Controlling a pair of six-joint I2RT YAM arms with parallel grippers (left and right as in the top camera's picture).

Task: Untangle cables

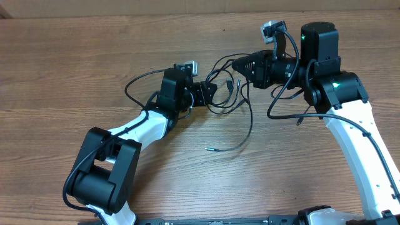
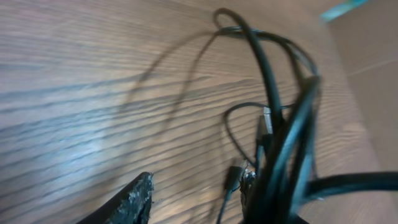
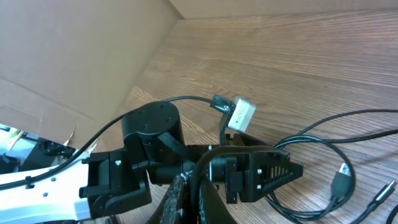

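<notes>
The cable in my right gripper moves over the tabletop next, toward the right in the overhead view, and is released, since it still runs into the tangle.
Several thin black cables (image 1: 248, 119) lie tangled on the wooden table between the two arms. One silver-tipped end (image 1: 209, 149) trails toward the front. My left gripper (image 1: 211, 92) reaches into the tangle from the left. In the left wrist view it (image 2: 198, 180) is open, with bare wood between the fingers and a bunch of cables (image 2: 273, 99) draped against the right finger (image 2: 249, 186). My right gripper (image 1: 237, 64) faces it from the right. In the right wrist view it (image 3: 193, 177) is shut on one cable (image 3: 249, 152) that arcs up from the jaws. Loose loops (image 3: 348, 146) and a plug (image 3: 341, 180) lie to the right.
A cardboard wall (image 1: 125, 6) stands along the table's back edge and also rises close on the left in the right wrist view (image 3: 74, 56). Thicker arm wires (image 1: 134, 84) loop beside the left arm and the right arm (image 1: 281, 103). The left wrist camera (image 3: 240, 114) sits near the right gripper.
</notes>
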